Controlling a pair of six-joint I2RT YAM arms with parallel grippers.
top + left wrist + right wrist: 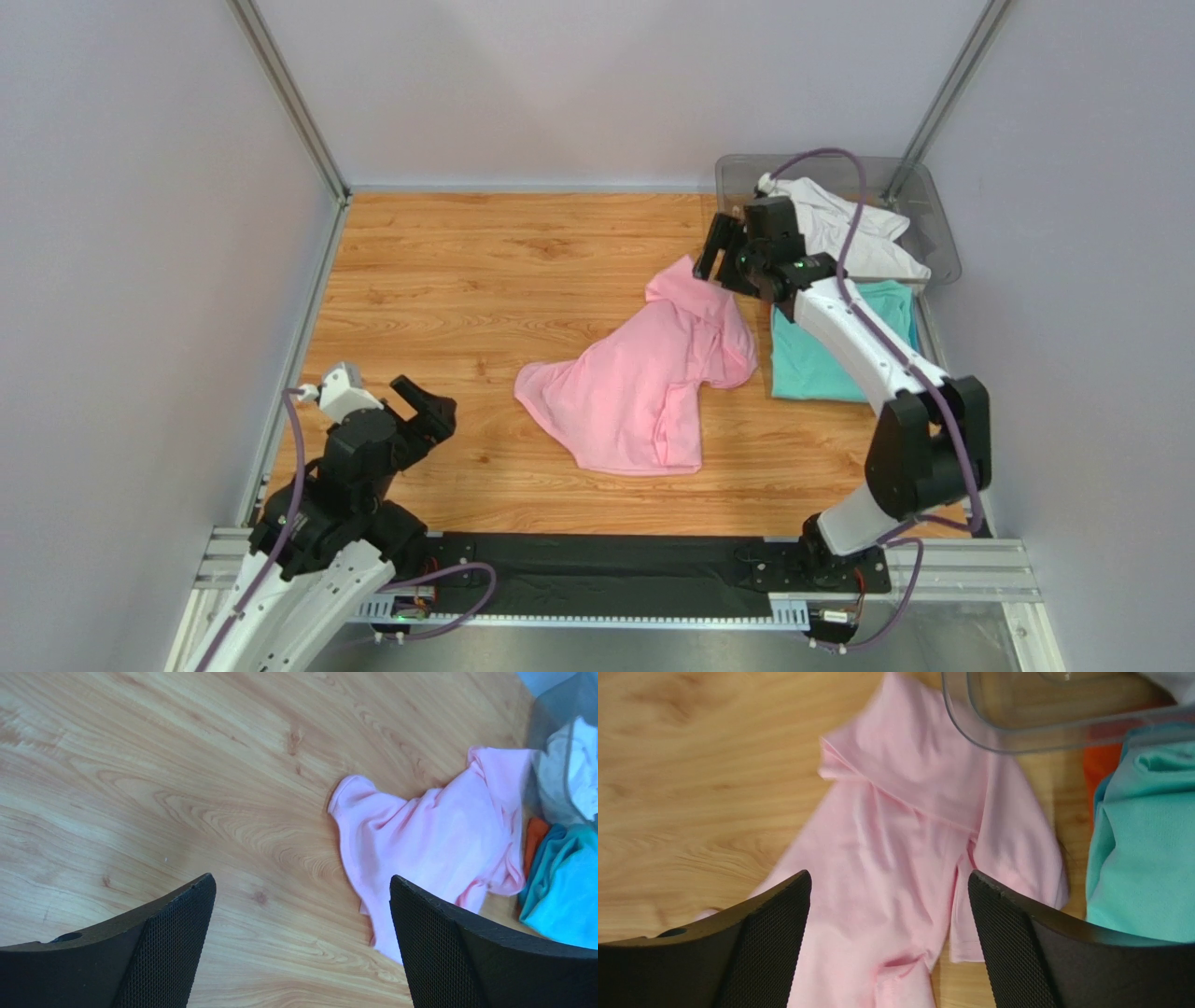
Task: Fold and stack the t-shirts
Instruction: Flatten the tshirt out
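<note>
I need to move my left gripper to the right in the top view and down onto the pink shirt's nearest corner, because that corner sticks out over bare wood.
A crumpled light pink t-shirt lies on the wooden table right of the middle. The teal t-shirt lies flat at the right, beside it. The white t-shirt lies bunched inside the bin. My right gripper hovers over the pink shirt's far corner; in its wrist view the jaws stand open above the pink cloth, nothing between them. My left gripper is open at the near left over bare wood, with the pink shirt off to its right.
A clear grey plastic bin stands in the far right corner, its rim just beyond the right gripper. An orange cloth peeks out under the teal shirt. Grey walls close in the table on three sides.
</note>
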